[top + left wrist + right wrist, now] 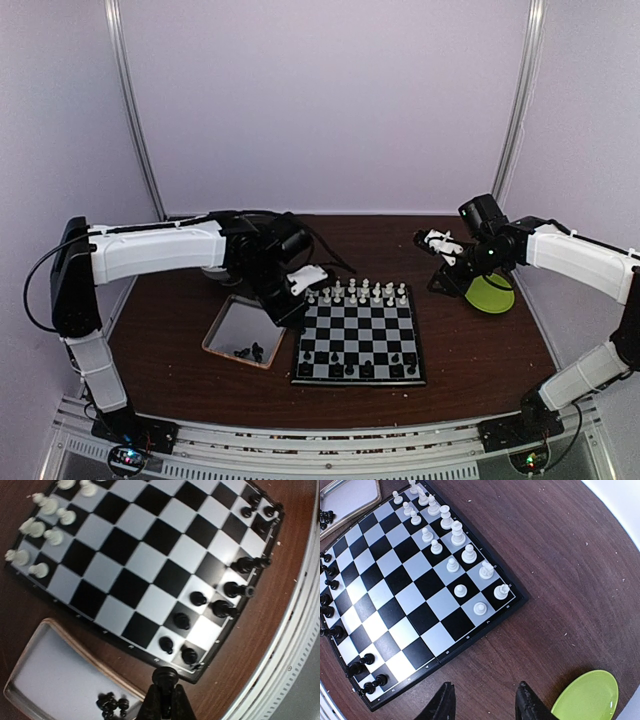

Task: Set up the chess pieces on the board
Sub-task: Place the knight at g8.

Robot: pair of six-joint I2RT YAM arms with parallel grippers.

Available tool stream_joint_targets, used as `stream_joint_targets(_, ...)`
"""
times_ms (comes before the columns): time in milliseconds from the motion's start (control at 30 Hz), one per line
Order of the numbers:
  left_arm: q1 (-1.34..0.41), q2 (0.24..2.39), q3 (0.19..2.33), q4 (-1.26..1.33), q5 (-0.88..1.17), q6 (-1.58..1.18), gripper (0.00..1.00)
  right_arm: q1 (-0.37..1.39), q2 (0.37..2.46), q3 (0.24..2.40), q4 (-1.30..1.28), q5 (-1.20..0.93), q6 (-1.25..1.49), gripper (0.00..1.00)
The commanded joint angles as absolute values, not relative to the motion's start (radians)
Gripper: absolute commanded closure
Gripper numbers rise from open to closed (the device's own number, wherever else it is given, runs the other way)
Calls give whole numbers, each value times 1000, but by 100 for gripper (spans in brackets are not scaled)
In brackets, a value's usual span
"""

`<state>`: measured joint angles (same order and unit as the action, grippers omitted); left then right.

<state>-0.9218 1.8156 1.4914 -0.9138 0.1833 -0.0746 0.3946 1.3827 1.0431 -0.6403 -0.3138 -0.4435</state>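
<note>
The vacant square beside the corner piece (321, 371) (204, 632) is below my left gripper, to its right in the top view. My left gripper should next move over that square, lower and release.
The board (362, 330) lies mid-table, with white chess pieces (360, 292) in its two far rows and several black ones (352, 366) along the near rows. My left gripper (165, 692) is shut on a black chess piece (165, 676). It hangs over bare table just off the board's corner (200, 667), between board and tray. In the top view the left gripper (296, 300) is at the board's left edge. My right gripper (485, 692) stands open and empty over the table, right of the board (400, 580). From above, the right gripper (438, 244) is raised.
A silver tray (232, 325) left of the board holds several loose black pieces (250, 351); the left wrist view shows the tray (45, 675) and those pieces (111, 705). A lime-green plate (490, 293) lies on the right, beside the right gripper (590, 697).
</note>
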Motion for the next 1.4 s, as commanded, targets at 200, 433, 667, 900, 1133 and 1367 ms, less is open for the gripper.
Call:
stream_joint_targets(200, -1024, 1910, 1563, -954, 288, -5, 100, 389, 1381, 1073, -652, -314, -453, 59)
stream_joint_targets(433, -1060, 1967, 1598, -973, 281, 0, 100, 389, 1378, 1074, -653, -315, -455, 59)
stream_joint_targets(667, -1083, 2017, 1631, -990, 232, 0, 100, 390, 1381, 1073, -659, -318, -459, 59)
stream_joint_targets(900, -1087, 2043, 1641, -988, 221, -10, 99, 389, 1384, 1074, -662, -322, -460, 59)
stream_joint_targets(1133, -1096, 2064, 1637, -988, 193, -14, 96, 390, 1389, 1076, -665, -325, -460, 59)
stream_joint_targets(1367, -1097, 2080, 1643, -987, 189, -14, 96, 389, 1391, 1077, -667, -327, -459, 59)
